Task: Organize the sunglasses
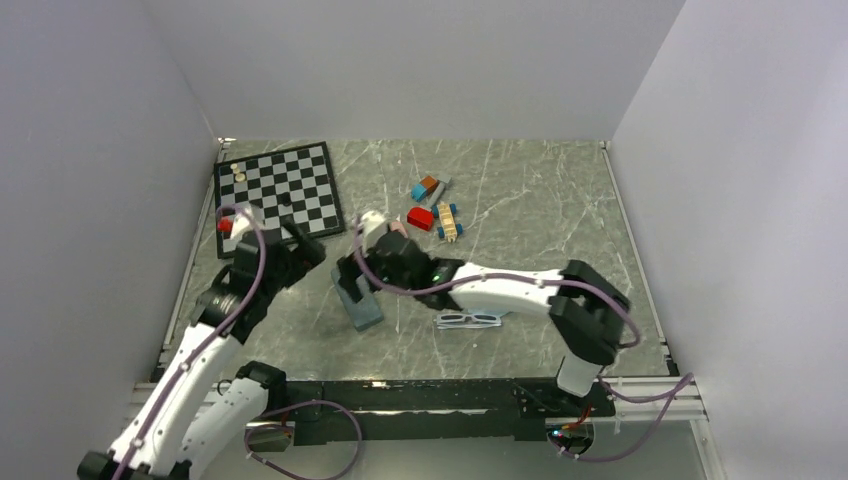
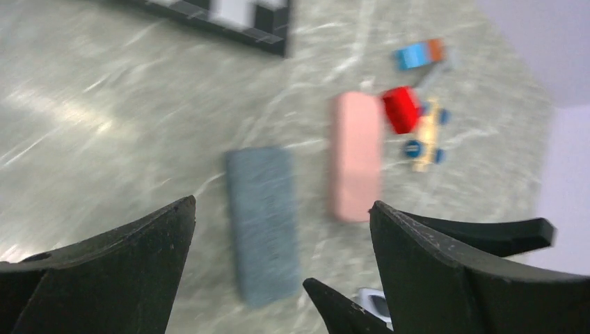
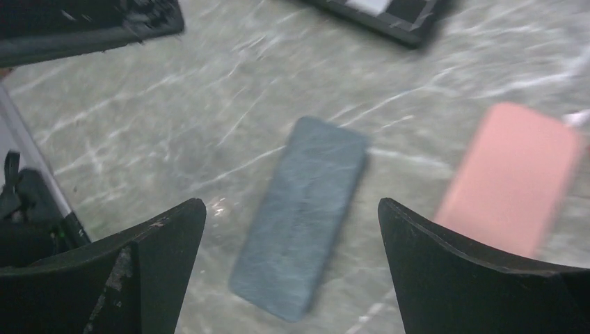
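Observation:
I should next lower my right gripper's open fingers astride the long sides of the slate-blue case, because it lies below and is narrow enough to fit between them.
One pair of sunglasses, pale white-grey with dark lenses, lies on the marble table under my right forearm; a corner of it shows in the left wrist view. My left gripper hangs open and empty above the table, left of a slate-blue case. My right gripper is open and empty too, hovering over the same case. A pink case lies flat beside the slate-blue one.
A chessboard with a few pieces lies at the back left. Small toy blocks and a wooden toy car sit behind the cases, including a red block. Grey walls close in three sides of the table.

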Robot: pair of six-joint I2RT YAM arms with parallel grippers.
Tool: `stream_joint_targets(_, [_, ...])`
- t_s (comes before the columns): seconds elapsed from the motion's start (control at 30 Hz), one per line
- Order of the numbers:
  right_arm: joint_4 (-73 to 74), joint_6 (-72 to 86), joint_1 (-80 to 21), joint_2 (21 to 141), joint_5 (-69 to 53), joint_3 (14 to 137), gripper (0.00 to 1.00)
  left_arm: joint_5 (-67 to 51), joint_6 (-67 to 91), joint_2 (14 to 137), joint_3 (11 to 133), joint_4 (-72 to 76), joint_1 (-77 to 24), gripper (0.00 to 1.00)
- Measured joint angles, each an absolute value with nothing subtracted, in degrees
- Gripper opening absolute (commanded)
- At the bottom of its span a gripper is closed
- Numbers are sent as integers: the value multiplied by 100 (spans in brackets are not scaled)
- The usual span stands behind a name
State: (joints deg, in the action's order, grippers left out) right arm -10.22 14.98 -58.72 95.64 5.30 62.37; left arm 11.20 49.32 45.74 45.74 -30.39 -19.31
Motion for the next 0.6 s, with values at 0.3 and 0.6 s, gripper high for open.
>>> stream_joint_targets(0.3, [60, 1900, -6740, 11563, 1632, 7725, 100, 2049, 5629, 2971, 3404, -4956, -1833, 99])
stream_joint_targets(0.6, [502, 2145, -6829, 12016, 2423, 8294, 98, 2112, 5778, 2464, 3181, -5177, -1831, 99])
